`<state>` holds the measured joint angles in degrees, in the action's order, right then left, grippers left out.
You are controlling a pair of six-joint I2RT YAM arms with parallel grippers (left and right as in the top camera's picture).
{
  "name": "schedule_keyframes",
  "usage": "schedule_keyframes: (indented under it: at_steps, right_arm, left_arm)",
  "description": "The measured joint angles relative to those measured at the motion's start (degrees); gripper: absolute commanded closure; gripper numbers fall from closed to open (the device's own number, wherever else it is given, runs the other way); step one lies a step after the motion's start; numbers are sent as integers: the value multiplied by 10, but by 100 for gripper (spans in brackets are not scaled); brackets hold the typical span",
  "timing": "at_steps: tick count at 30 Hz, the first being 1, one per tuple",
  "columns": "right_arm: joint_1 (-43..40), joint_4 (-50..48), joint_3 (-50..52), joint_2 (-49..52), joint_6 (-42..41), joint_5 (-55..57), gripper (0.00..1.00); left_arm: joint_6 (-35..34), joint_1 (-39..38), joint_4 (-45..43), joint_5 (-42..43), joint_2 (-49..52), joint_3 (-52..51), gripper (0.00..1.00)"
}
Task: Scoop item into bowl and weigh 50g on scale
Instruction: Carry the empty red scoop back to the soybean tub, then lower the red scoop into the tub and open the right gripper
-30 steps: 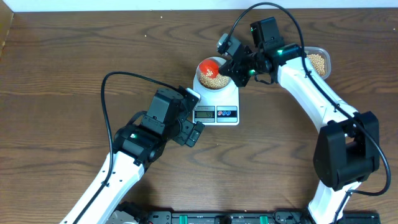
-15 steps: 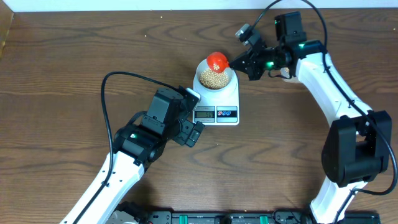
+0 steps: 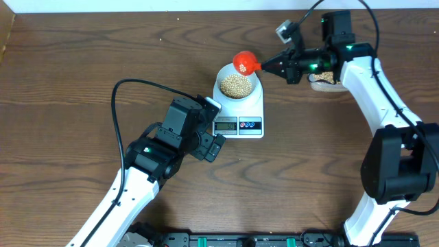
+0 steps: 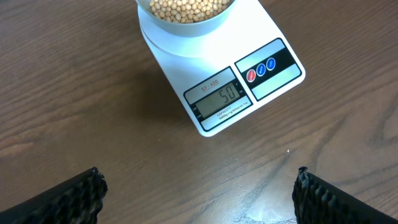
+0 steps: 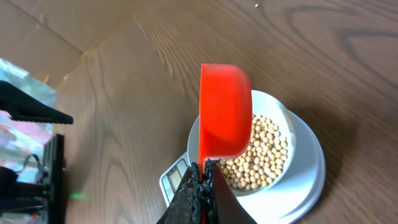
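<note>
I will move my right gripper across and down and let go of the scoop (image 3: 243, 62) on the clear tub (image 3: 328, 80), because the tub is below my right gripper and to its right in the overhead view.
A pale bowl (image 3: 239, 74) holding tan beans (image 3: 234, 85) sits on the white scale (image 3: 255, 105). In the left wrist view the scale's display (image 4: 219, 102) reads 50, below the bowl (image 4: 186, 26). My right gripper (image 3: 272, 68) is shut on the handle of a red scoop (image 3: 243, 62), held above the bowl's far right rim. In the right wrist view the scoop (image 5: 225, 118) is tipped on its side over the beans (image 5: 258, 155). My left gripper (image 3: 218, 127) is open and empty, just left of the scale's front.
A clear tub of beans (image 3: 328, 79) stands at the back right, mostly hidden by my right arm. A black cable (image 3: 137, 86) loops over the table on the left. A black rail (image 3: 240, 240) runs along the front edge.
My right gripper has drawn back to the right and up with the red scoop, from over the bowl's middle to its far right rim. The left arm has not moved.
</note>
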<state>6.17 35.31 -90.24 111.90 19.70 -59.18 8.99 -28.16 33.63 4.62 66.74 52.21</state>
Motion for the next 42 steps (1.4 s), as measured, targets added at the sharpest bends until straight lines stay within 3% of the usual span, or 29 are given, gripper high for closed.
schedule_keyframes:
  at_steps: [11, 23, 32, 42]
  right_arm:
    - [-107, 14, 0, -16, -31, -9, 99]
    - [-208, 55, 0, -50, -15, 115, 99]
    - [-196, 98, 0, -51, 47, 337, 99]
    - [-165, 103, 0, -51, 74, 453, 96]
  left_arm:
    - [0, 0, 0, 0, 0, 0, 2]
    - [0, 0, 0, 0, 0, 0, 2]
    - [0, 0, 0, 0, 0, 0, 2]
    - [0, 0, 0, 0, 0, 0, 2]
